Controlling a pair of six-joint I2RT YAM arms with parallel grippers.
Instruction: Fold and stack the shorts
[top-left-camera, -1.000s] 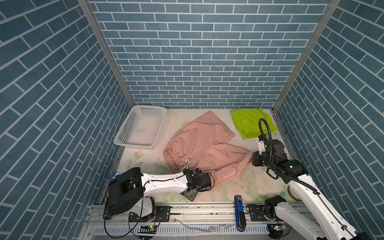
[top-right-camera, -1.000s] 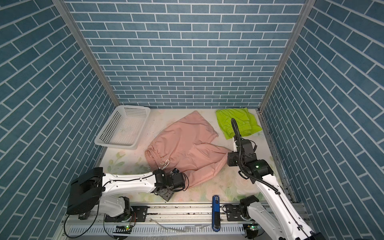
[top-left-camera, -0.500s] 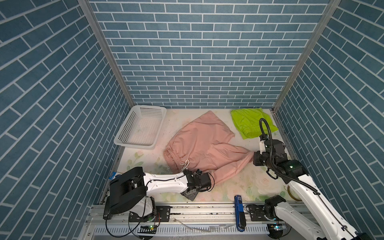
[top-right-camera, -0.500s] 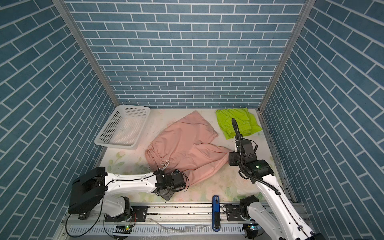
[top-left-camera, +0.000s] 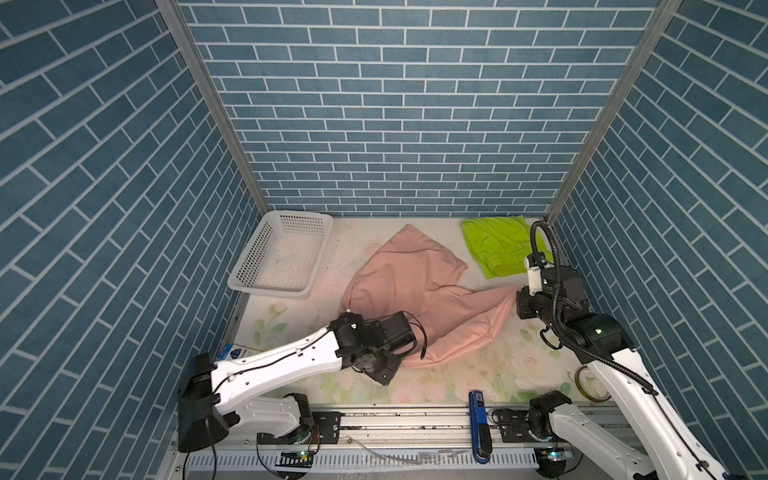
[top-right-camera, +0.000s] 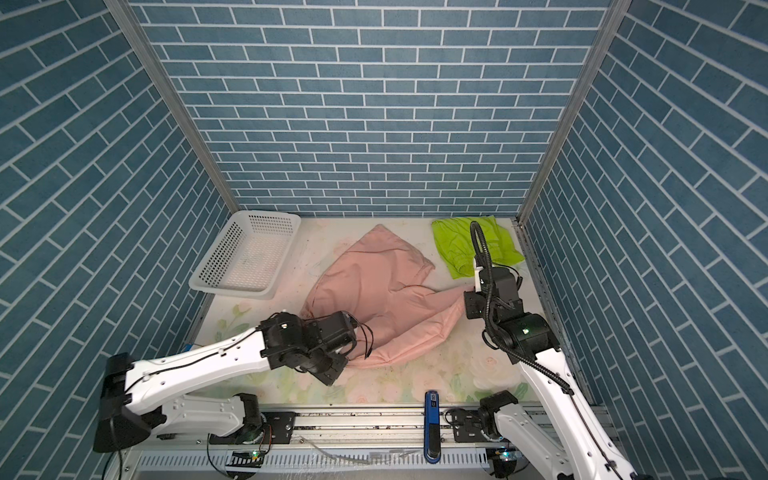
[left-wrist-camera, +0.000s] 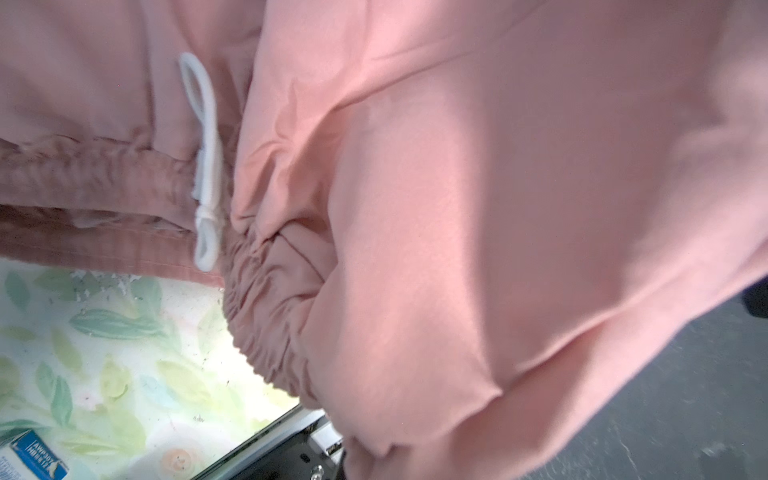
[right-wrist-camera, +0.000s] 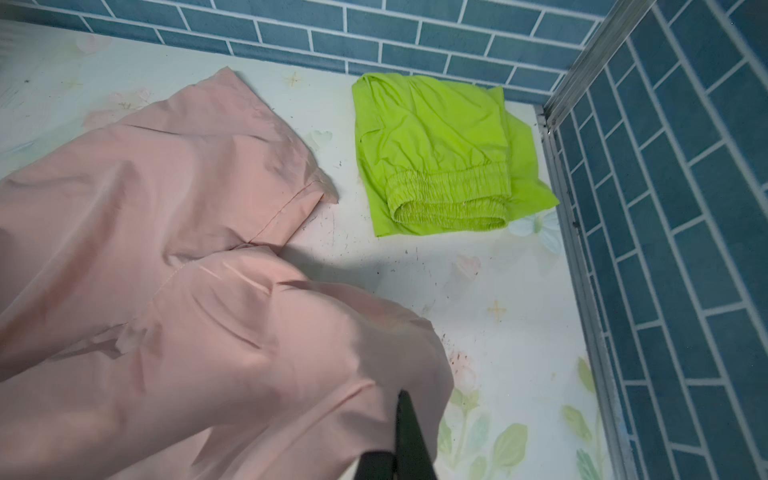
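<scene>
The right gripper brings the leg hem outward over the far corner of the pink shorts next and releases it. The other leg lies uncovered there.
The pink shorts (top-left-camera: 407, 282) (top-right-camera: 374, 274) lie spread mid-table, partly doubled over. My left gripper (top-left-camera: 405, 353) (top-right-camera: 353, 353) is shut on their near waistband end and holds it raised; in the left wrist view pink cloth (left-wrist-camera: 498, 208) drapes over the jaws and hides them, beside the gathered waistband (left-wrist-camera: 266, 324) and white drawstring (left-wrist-camera: 205, 166). My right gripper (top-left-camera: 519, 299) (top-right-camera: 467, 301) (right-wrist-camera: 399, 453) is shut on a leg hem of the pink shorts (right-wrist-camera: 187, 311). The lime-green shorts (top-left-camera: 496, 245) (top-right-camera: 461, 245) (right-wrist-camera: 436, 153) lie folded at the back right corner.
A white perforated basket (top-left-camera: 249, 266) (top-right-camera: 220, 257) stands at the back left. A blue tool (top-left-camera: 478, 419) lies on the front rail, a tape roll (top-left-camera: 584, 380) at the front right, a small blue box (top-left-camera: 232, 353) (left-wrist-camera: 29, 457) at the front left. Brick walls enclose three sides.
My left gripper has shut on the near edge of the pink shorts and risen with it. The right gripper keeps its hold on the hem and has also risen, moving a little back and right.
</scene>
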